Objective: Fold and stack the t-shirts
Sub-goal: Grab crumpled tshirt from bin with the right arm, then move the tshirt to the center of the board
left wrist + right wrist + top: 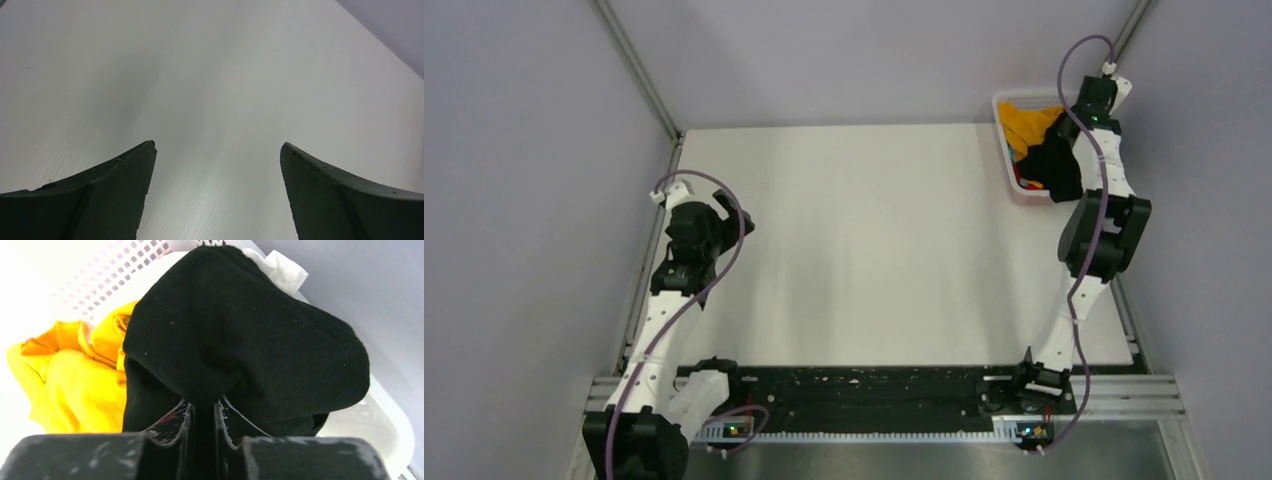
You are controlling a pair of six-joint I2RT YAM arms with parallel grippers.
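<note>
The black t-shirt (1056, 165) has bare table to its left in the top view. My right gripper should lift the t-shirt, bring it across and down, and let it go.
The black t-shirt (1056, 165) hangs bunched at the white mesh basket (1008, 170) at the back right of the table. My right gripper (204, 402) is shut on a fold of the black t-shirt (240, 340), which fills the right wrist view. The orange-yellow t-shirt (1029, 125) lies crumpled in the basket, also in the right wrist view (70, 375). A bit of red fabric (1027, 183) shows at the basket's near side. My left gripper (217, 150) is open and empty over bare table at the left (724, 215).
The white table (864, 250) spreads between the arms. Metal frame rails run along its left and right edges. The basket's mesh wall (115, 270) and a scrap of white fabric (280, 267) show behind the black shirt.
</note>
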